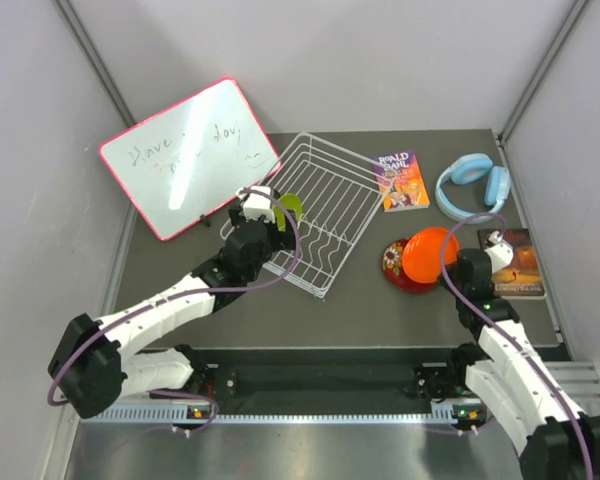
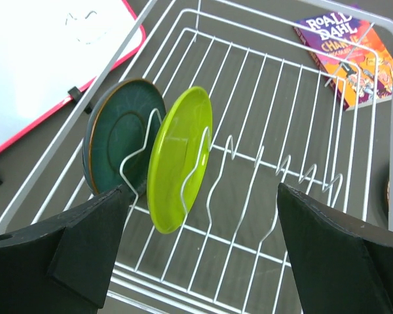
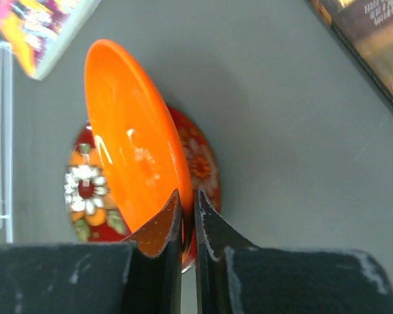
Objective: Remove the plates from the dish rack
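Observation:
The orange plate [image 3: 131, 147] hangs off-center over the dark red flowered plate. Next it goes down and toward the rack, then my right gripper releases its rim.
The white wire dish rack [image 1: 325, 215] holds two upright plates at its left end: the lime green plate [image 2: 180, 157] and the dark teal plate [image 2: 121, 140] behind it. My left gripper [image 2: 200, 226] is open just in front of them, over the rack; in the top view it is at the rack's left end [image 1: 263, 212]. My right gripper [image 3: 188, 212] is shut on the rim of the orange plate [image 3: 131, 147], held tilted over the dark red flowered plate [image 3: 85, 190], which lies flat on the table right of the rack [image 1: 392, 262].
A pink-framed whiteboard [image 1: 188, 155] leans at the back left. A purple book [image 1: 402, 180] lies beside the rack, blue headphones [image 1: 473, 183] at the back right, a dark book [image 1: 515, 262] at the right edge.

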Available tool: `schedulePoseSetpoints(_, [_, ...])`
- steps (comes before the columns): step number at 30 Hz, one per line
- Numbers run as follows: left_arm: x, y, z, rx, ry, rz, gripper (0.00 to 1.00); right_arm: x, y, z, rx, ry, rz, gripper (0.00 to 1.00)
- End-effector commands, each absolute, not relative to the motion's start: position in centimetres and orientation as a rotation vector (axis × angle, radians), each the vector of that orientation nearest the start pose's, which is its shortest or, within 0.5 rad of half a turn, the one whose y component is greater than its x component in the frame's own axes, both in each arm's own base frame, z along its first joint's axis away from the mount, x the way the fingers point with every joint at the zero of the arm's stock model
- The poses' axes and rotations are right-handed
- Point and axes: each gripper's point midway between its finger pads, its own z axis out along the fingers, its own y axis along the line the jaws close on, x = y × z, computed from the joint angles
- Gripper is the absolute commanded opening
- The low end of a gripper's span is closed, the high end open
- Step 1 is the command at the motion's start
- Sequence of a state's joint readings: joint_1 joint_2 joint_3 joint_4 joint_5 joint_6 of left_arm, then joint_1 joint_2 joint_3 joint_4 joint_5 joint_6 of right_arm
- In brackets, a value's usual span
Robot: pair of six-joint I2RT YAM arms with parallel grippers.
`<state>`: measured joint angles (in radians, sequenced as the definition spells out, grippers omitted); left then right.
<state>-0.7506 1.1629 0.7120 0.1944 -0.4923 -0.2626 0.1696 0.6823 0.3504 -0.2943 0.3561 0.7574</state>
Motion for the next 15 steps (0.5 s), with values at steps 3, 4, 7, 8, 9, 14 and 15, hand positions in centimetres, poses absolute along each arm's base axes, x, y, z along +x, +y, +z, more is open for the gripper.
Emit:
schedulePoseSetpoints(3, [33.1,-20.6,21.3,0.063,1.769,-0.367,0.99,27.5,3.4,8.8,0.69,1.993,0.382,0.0])
schedulePoseSetpoints(4, [33.3,-20.4,21.2,0.055,1.771,-0.365,0.99,27.6,3.5,8.6,0.686,1.997,0.392,0.0])
schedulePoseSetpoints(7, [33.6,-20.2,21.2,0.052,1.772,-0.37,0.99,27.8,4.4,7.8,0.668,2.016,0.442,0.0])
schedulePoseSetpoints(8, [33.5,-20.2,21.0,0.054,1.775,-0.372,0.99,27.6,4.5,7.1,0.675,2.035,0.443,0.0])
schedulePoseSetpoints(9, [33.6,-20.2,20.8,0.057,1.78,-0.373,0.99,27.6,4.6,6.8,0.684,2.04,0.451,0.0])
schedulePoseSetpoints(14, [34.0,-20.2,20.4,0.059,1.792,-0.383,0.99,27.3,4.7,6.8,0.69,2.049,0.463,0.27])
schedulePoseSetpoints(15, [34.0,-20.1,20.3,0.059,1.795,-0.382,0.99,27.2,4.6,6.8,0.694,2.046,0.455,0.33])
